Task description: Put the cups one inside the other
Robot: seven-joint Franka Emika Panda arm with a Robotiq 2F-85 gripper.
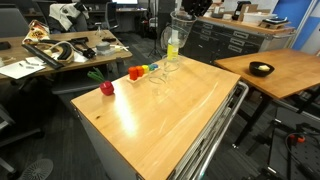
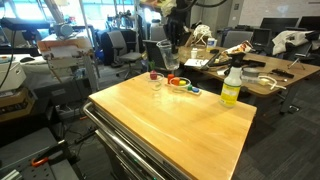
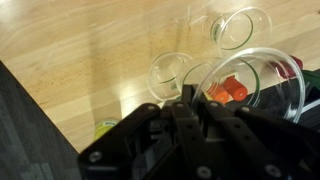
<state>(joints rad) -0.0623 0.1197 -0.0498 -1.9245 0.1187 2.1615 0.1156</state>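
Note:
I will lower the cup I am holding, moving it to the left in the wrist view, into the nearer standing cup (image 1: 170, 64) (image 3: 172, 73), because that cup's opening faces up.
My gripper (image 3: 190, 96) is shut on the rim of a clear cup (image 3: 262, 80) and holds it in the air above the table's far end; the held cup shows in both exterior views (image 1: 182, 32) (image 2: 166, 55). Two more clear cups stand on the wood below: one (image 3: 172, 70) just beside the held cup and one (image 3: 240, 28) farther off. They show faintly in both exterior views (image 1: 158, 80) (image 2: 158, 84). My gripper's black body fills the bottom of the wrist view.
A tall yellow-green bottle (image 1: 172, 46) (image 2: 231, 88) stands near the table's corner. Small red and orange toys (image 1: 107, 88) (image 1: 136, 72) (image 2: 178, 82) lie along the table's edge. A black bowl (image 1: 261, 69) sits on a separate side table.

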